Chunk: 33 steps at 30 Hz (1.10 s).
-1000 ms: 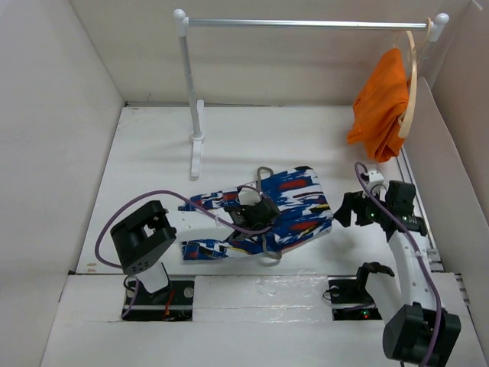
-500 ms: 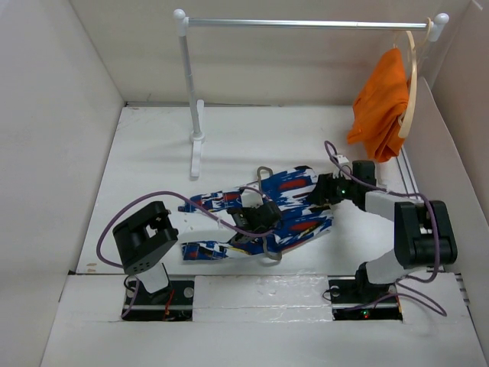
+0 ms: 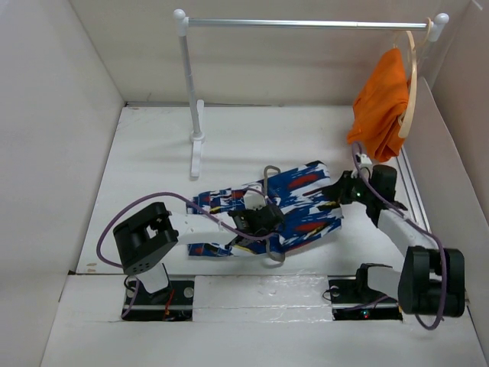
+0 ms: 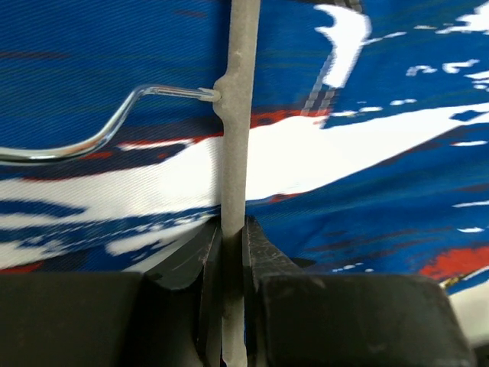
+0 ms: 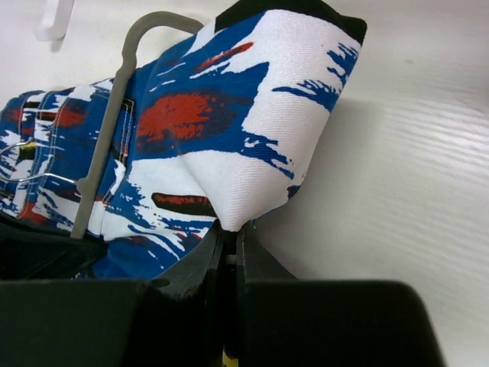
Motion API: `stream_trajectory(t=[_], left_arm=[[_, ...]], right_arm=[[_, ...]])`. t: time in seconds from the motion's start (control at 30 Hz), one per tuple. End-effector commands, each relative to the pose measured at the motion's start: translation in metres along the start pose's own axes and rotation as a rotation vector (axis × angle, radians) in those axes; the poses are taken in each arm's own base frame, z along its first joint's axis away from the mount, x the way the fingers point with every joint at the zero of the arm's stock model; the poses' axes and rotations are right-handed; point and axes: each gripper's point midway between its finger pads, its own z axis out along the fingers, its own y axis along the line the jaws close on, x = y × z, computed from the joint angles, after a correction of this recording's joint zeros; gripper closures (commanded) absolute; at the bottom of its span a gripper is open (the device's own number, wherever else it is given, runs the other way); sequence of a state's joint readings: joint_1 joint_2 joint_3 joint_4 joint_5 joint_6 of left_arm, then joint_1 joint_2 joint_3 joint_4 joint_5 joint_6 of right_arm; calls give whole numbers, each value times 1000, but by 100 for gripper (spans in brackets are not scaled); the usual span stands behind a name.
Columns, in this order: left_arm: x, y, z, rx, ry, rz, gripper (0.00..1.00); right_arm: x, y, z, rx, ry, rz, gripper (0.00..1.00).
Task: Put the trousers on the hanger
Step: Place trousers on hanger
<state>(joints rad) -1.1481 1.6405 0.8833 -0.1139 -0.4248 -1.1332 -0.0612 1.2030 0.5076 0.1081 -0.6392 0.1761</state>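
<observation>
The right gripper next draws the trousers' fold down and toward the right in the top view, onto the bare tabletop, and releases it, since the trousers' pinched edge stands raised.
The trousers (image 3: pixel 302 200), dark blue with red, white and black streaks, lie folded across the middle of the table. The grey hanger (image 3: pixel 267 173) lies on them, hook toward the left. My left gripper (image 3: pixel 255 220) sits over the cloth, shut on the hanger's grey bar (image 4: pixel 233 153); in the left wrist view that gripper (image 4: pixel 231 243) has both jaws pressed against the bar. My right gripper (image 3: pixel 341 191) is at the trousers' right edge. In the right wrist view that gripper (image 5: pixel 229 233) is shut on a pinched fold of the trousers (image 5: pixel 229 130), with the hanger (image 5: pixel 105 153) to its left.
A white clothes rack (image 3: pixel 306 23) spans the back, its post and foot (image 3: pixel 197 141) standing just behind the trousers. An orange garment (image 3: pixel 380 107) hangs on a pale wooden hanger (image 3: pixel 412 84) at the rack's right end. White walls enclose the table on three sides.
My right arm swung in from the right side to the trousers' right edge and shut on the cloth, which shifted slightly rightward. The left gripper kept its hold on the hanger.
</observation>
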Motion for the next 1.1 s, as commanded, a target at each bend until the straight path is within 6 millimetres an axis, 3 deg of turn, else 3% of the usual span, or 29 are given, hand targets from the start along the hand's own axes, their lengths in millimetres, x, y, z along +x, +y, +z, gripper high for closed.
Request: stream_trajectory(t=[0.0,0.27,0.4,0.5,0.6,0.77,0.9,1.0,1.07], left_arm=[[22,79,-5,-238,64,147,100],[20,81,-3,-256,72,169,100],[17,89,-3,-287,70,175,100],[18,90,-2,-283,75,160,100],[21,98,-2,-311,83,172,100],[21,107,-4,-329,76,165,100],[16,111,-5,-347,63,158,100],[13,101,-5,-318,55,142,100],[7,81,-9,-279,27,147,100]], right_arm=[[-35,-52,-37,230,-130,-58,100],[-3,-93,-66,308,-34,-13,100],[-8,-115,-94,387,-69,1,100],[-5,-108,-100,366,-97,26,100],[-18,-96,-106,366,-168,14,100],[-3,-110,-112,444,-112,59,100],[-5,-116,-123,503,-128,64,100],[1,-124,-121,524,-138,58,100],[16,-125,-108,506,-78,69,100]])
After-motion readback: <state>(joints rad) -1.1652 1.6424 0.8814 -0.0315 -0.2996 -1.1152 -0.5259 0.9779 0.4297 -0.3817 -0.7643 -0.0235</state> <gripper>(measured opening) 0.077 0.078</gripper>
